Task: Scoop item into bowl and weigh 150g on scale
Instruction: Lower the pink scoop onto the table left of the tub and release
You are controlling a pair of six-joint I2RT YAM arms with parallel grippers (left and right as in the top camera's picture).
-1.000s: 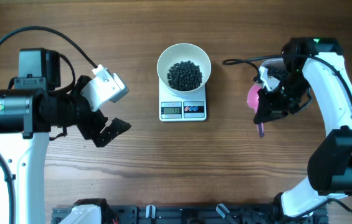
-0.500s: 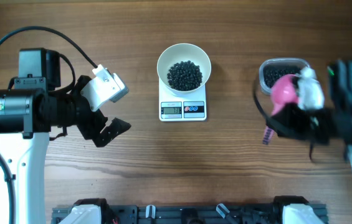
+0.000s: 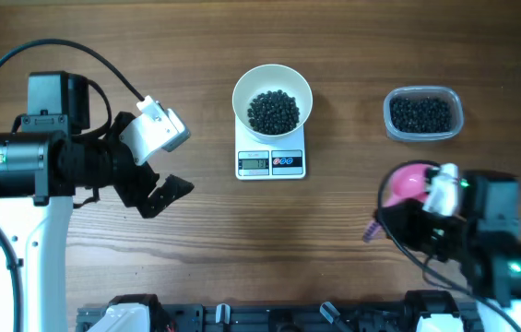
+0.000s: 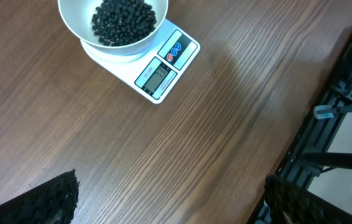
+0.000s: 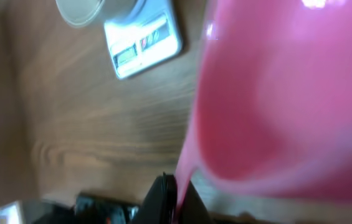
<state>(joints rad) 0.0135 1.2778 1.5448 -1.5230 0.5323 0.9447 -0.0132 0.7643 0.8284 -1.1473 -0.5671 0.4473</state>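
I will lower my right gripper toward the left in the overhead view, onto the bare wood beside the scale, and release the handle, since the scoop's cup is empty.
The white bowl (image 3: 242,88) stands on the scale (image 3: 271,163) at the back centre, with a heap of black beads (image 3: 273,111) in it. My right gripper (image 3: 406,224) is near the front right, shut on the handle of a pink scoop (image 3: 404,183). No beads show in the scoop's cup. In the right wrist view the scoop (image 5: 288,93) fills the right half of the frame and the black jaws pinch its handle at the bottom. My left gripper (image 3: 170,162) hangs open at the left, well away from the scale. The left wrist view shows the bowl (image 4: 73,22) and the scale (image 4: 157,68) far ahead of the wide-apart fingertips (image 4: 48,202).
A clear plastic tub (image 3: 423,114) of black beads sits at the back right, behind the right arm. A black rail (image 3: 269,318) runs along the table's front edge. Bare wood lies between the scale and both arms.
The right arm has swung from over the tub at the back right to the front right, carrying the scoop. The tub now shows in full. The left arm has not moved.
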